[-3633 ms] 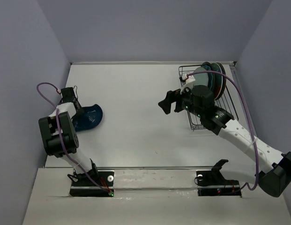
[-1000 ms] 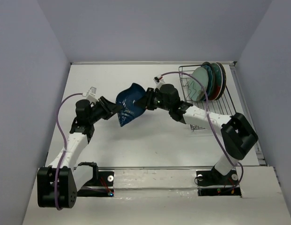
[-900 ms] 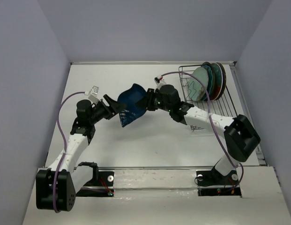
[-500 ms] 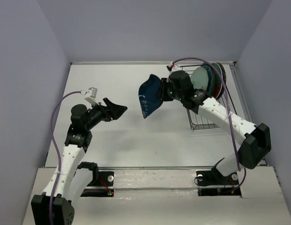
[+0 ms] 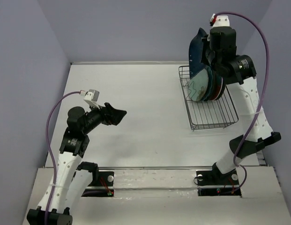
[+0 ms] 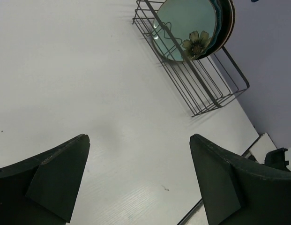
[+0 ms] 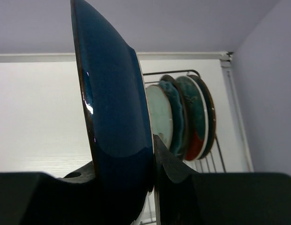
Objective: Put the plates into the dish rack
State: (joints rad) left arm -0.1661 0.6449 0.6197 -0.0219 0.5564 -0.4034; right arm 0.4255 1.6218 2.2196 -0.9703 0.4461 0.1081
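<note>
The blue plate in my right gripper goes down and left in the top view next, into the gap beside the mint plate's open side (image 5: pixel 187 84), where the rack is free.
A glossy dark blue plate (image 5: pixel 197 50) hangs on edge above the far end of the dish rack (image 5: pixel 212 112), with my right gripper (image 5: pixel 205 48) shut on its rim. In the right wrist view the blue plate (image 7: pixel 115 117) fills the middle, clamped at my right gripper (image 7: pixel 152 161). Behind it several plates stand upright in the dish rack (image 7: pixel 221 157): a mint one (image 7: pixel 160 115), a scalloped teal one (image 7: pixel 177 117) and a teal and red one (image 7: pixel 196 117). My left gripper (image 5: pixel 115 114) is open and holds nothing, well left of the rack. The left wrist view has my left gripper (image 6: pixel 138 176) over bare table.
The back wall runs just behind the rack, and the right wall (image 5: pixel 276 93) is close beside it. The near part of the rack (image 6: pixel 204 86) holds no plates. The white table (image 5: pixel 136 93) spreads between the two arms.
My left gripper rose and moved in toward the table's middle, opened and let go of the blue plate. The right arm carried the plate up and right, from the table's middle to above the rack.
</note>
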